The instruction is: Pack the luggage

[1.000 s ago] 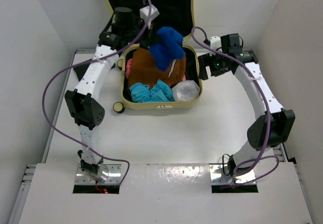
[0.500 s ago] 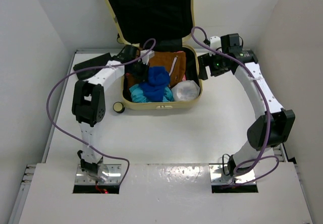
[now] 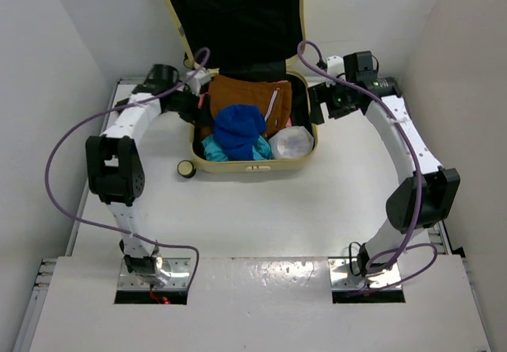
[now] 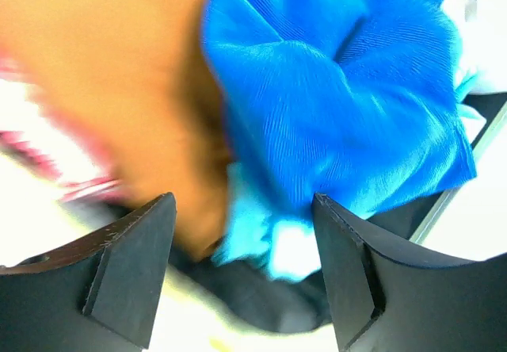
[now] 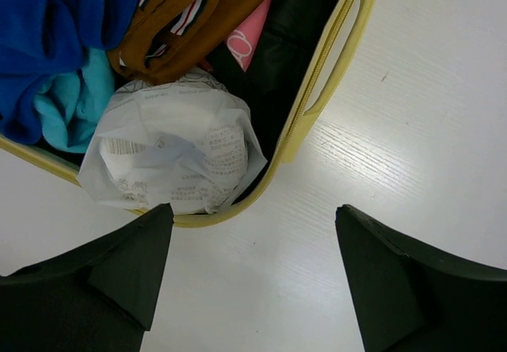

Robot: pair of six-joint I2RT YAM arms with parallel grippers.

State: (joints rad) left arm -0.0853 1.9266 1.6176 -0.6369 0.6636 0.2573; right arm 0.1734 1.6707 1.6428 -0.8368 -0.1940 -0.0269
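My left gripper moves off the luggage's rim next and down onto a black item [image 3: 121, 105] outside the luggage, to the gripper's left in the top view.
The luggage [image 3: 253, 167] lies open at the back of the table, its black-lined lid [image 3: 238, 19] raised behind it. Inside are a brown garment [image 3: 249, 98], a blue garment [image 3: 239, 128], a teal cloth [image 3: 230, 152] and a white plastic bag [image 3: 291, 142]. My left gripper [image 3: 198, 108] is open at the luggage's left rim, holding nothing. In its wrist view, the left gripper [image 4: 242, 265] faces the blue garment [image 4: 341, 90], which lies free ahead of the fingers. My right gripper [image 3: 317, 108] hangs open just right of the luggage. The right wrist view shows the right gripper [image 5: 253, 281] over bare table beside the yellow rim [image 5: 325, 90].
A small black wheel [image 3: 185, 169] sticks out at the luggage's near left corner. White walls close in the table on the left, right and back. The white bag [image 5: 170, 150] sits in the luggage's near right corner.
The left gripper brought the blue garment down into the luggage, opened, and drew back left to the rim. The garment now rests on the other clothes. The right arm stayed still.
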